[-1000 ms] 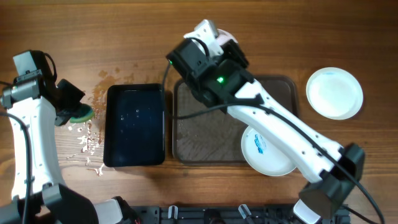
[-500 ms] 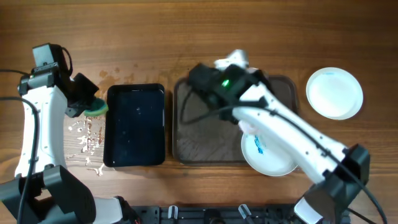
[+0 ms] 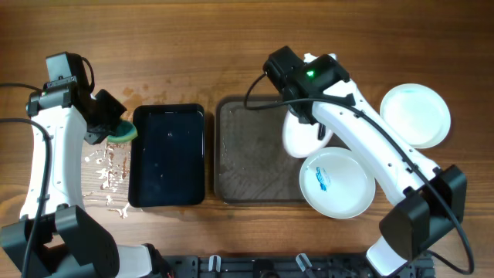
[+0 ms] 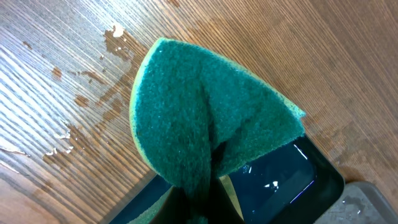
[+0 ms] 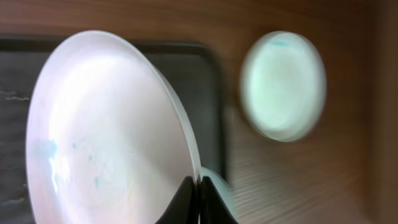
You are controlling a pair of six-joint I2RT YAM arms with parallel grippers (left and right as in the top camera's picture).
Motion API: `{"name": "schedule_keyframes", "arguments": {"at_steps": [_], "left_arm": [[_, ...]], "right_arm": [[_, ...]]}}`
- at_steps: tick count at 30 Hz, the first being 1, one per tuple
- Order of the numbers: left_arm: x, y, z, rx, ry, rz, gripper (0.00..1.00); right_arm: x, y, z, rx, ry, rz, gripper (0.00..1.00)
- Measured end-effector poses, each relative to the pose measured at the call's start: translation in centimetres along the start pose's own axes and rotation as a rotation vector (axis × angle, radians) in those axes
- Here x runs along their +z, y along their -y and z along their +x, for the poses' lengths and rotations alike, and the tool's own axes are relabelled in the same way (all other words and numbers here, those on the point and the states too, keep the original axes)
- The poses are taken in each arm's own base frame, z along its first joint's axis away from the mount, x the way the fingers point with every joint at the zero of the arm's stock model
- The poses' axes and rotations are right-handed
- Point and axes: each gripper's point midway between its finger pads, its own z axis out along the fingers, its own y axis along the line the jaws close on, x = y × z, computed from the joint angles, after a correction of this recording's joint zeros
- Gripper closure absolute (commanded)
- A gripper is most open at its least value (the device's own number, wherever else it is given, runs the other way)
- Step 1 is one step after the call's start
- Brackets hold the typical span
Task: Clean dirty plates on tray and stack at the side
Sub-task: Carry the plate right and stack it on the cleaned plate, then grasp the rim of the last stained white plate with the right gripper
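The robot's right gripper will swing to the right in the overhead view and lower the tilted plate onto the third plate [image 3: 415, 116] [image 5: 283, 86], because that starts the side stack.
My right gripper [image 5: 200, 186] is shut on the rim of a white plate [image 5: 106, 130] with a faint bluish tint. In the overhead view this held plate [image 3: 297, 135] hangs tilted above the right part of the dark tray [image 3: 247, 154]. A second plate [image 3: 337, 183] with a blue smear lies on the tray's front right corner. A third plate [image 3: 415, 114] lies on the table at the right, also in the right wrist view [image 5: 283, 84]. My left gripper [image 3: 108, 130] is shut on a green sponge [image 4: 205, 127] at the black tray's left edge.
A glossy black tray [image 3: 168, 154] holding water stands left of the dark tray. Water droplets and white flecks [image 3: 104, 174] lie on the wood by the left arm.
My right arm has swung right, carrying the plate from the tray's back edge to above its right part. My left gripper has moved the sponge right, up to the black tray's edge.
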Motion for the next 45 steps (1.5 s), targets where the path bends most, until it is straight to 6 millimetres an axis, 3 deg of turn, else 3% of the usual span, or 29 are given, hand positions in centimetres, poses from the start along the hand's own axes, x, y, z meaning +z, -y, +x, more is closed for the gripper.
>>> {"name": "schedule_keyframes", "arguments": {"at_steps": [3,6,9,11,13,16,18,23,27,29,32,34,35,38,41,43,45], "left_arm": [[0.0,0.0,0.0,0.000,-0.002,-0.001,0.96],[0.0,-0.1,0.2,0.000,-0.008,-0.005,0.96],[0.0,-0.2,0.5,0.000,-0.018,-0.010,0.96],[0.0,-0.1,0.6,0.005,-0.021,-0.009,0.96],[0.0,0.6,1.0,0.027,-0.023,-0.003,0.96],[0.0,2.1,1.7,0.075,-0.022,0.017,0.96],[0.0,3.8,2.5,0.123,-0.017,0.040,0.96],[0.0,5.8,3.8,0.188,-0.021,0.064,0.96],[-0.1,6.4,4.5,0.213,-0.025,0.071,0.96],[-0.1,6.6,4.6,0.221,-0.025,0.073,0.96],[-0.1,6.7,4.8,0.225,-0.027,0.075,0.96],[-0.1,6.8,4.8,0.225,-0.029,0.076,0.96],[-0.1,6.8,4.8,0.225,-0.029,0.076,0.96],[-0.1,6.7,4.8,0.225,-0.029,0.076,0.96],[-0.1,6.8,4.9,0.225,-0.032,0.079,0.96],[-0.1,6.8,4.9,0.225,-0.034,0.082,0.96],[-0.1,6.9,4.9,0.225,-0.036,0.085,0.96]], "right_arm": [[-0.7,-5.2,-1.6,0.020,0.024,-0.276,0.95],[-2.8,-10.0,-3.8,0.062,0.068,-0.565,0.95],[-2.6,-9.6,-4.6,0.143,0.038,-0.631,0.95],[-0.7,-6.9,-5.5,0.239,0.002,-0.615,0.95],[1.8,-2.8,-6.1,0.348,-0.042,-0.580,0.95],[6.8,6.2,-5.6,0.567,-0.125,-0.489,0.96],[8.8,10.6,-4.6,0.676,-0.164,-0.442,0.95],[12.8,21.2,0.4,0.954,-0.263,-0.321,0.95],[15.5,26.9,5.6,1.140,-0.328,-0.241,0.95],[17.1,27.2,8.3,1.185,-0.375,-0.220,0.95],[19.6,25.4,11.2,1.194,-0.431,-0.207,0.95],[20.8,24.1,12.0,1.185,-0.436,-0.210,0.95],[21.2,23.6,12.2,1.180,-0.437,-0.212,0.91],[21.6,22.7,11.5,1.168,-0.414,-0.245,0.47],[21.5,21.9,10.4,1.152,-0.392,-0.285,0.44],[21.3,21.1,9.1,1.134,-0.362,-0.356,0.51],[19.9,20.2,7.0,1.111,-0.336,-0.497,0.52]]}}
